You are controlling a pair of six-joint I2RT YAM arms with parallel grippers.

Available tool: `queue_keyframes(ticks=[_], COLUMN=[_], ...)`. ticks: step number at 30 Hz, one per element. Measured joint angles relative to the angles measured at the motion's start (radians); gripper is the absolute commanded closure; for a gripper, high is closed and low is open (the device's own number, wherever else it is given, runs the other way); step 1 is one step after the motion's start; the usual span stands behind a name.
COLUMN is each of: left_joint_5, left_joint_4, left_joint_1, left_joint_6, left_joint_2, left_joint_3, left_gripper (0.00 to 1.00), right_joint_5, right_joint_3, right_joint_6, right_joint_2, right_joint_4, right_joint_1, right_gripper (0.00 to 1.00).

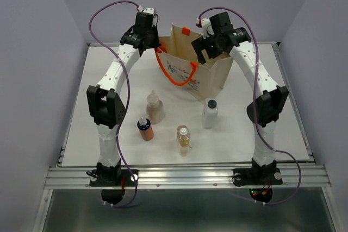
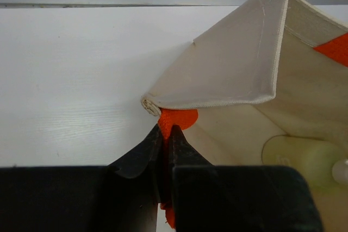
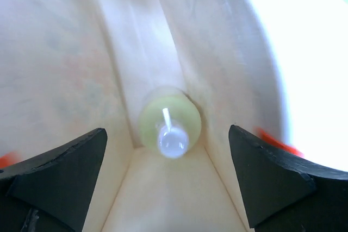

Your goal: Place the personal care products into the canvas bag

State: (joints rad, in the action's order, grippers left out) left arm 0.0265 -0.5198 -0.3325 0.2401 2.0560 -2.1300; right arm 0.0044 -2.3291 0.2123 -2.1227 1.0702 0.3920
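Note:
The right gripper lifts clear of the bag's opening, comes back and lowers onto the white bottle next, since the yellow-green bottle (image 3: 169, 120) already stands in the bag.
The canvas bag (image 1: 209, 74) stands at the back of the table. My left gripper (image 2: 166, 134) is shut on the bag's orange tab (image 2: 179, 119) at its left rim. My right gripper (image 3: 168, 156) is open above the bag's mouth. The round pale yellow-green bottle (image 3: 169, 120) stands inside the bag, directly below the open jaws; it also shows in the left wrist view (image 2: 304, 156). On the table in front stand the peach-pink bottle (image 1: 155, 107), the orange-brown bottle with blue band (image 1: 144, 128), the clear amber bottle (image 1: 183, 139) and the white bottle with dark cap (image 1: 210, 113).
The bag's orange handle (image 1: 176, 77) hangs over its front side. The white table (image 1: 109, 69) ends in a metal rail (image 1: 185, 176) at the near edge. Purple cables loop above both arms.

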Motion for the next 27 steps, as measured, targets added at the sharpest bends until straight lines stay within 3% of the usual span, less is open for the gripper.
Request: queue_keyframes(ticks=[7,12,15,19,27], left_joint_5=[0.004,0.011,0.011,0.011,0.016], left_joint_4=[0.012,0.020,0.026,0.030,0.038], left_joint_1=[-0.008,-0.008,-0.008,-0.009,-0.023], left_joint_6=[0.001,0.009,0.014,0.022,0.031], left_joint_2=[0.004,0.007,0.010,0.010,0.010], left_joint_3=[0.000,0.000,0.000,0.000,0.000], left_gripper=[1.00,1.00,1.00,1.00,1.00], right_joint_5=[-0.172,-0.189,-0.157,-0.093,-0.002], right_joint_3=[0.142,0.451,0.614,0.753,0.980], right_joint_6=[-0.048,-0.164,-0.246,-0.353,-0.494], right_joint_2=[0.315,0.634,0.761,0.808,0.779], right_joint_4=[-0.152,-0.243,-0.223,-0.159,-0.142], right_joint_1=[-0.004,0.026,0.104,0.180,0.202], right_gripper=[0.00,0.00,0.00,0.00,0.00])
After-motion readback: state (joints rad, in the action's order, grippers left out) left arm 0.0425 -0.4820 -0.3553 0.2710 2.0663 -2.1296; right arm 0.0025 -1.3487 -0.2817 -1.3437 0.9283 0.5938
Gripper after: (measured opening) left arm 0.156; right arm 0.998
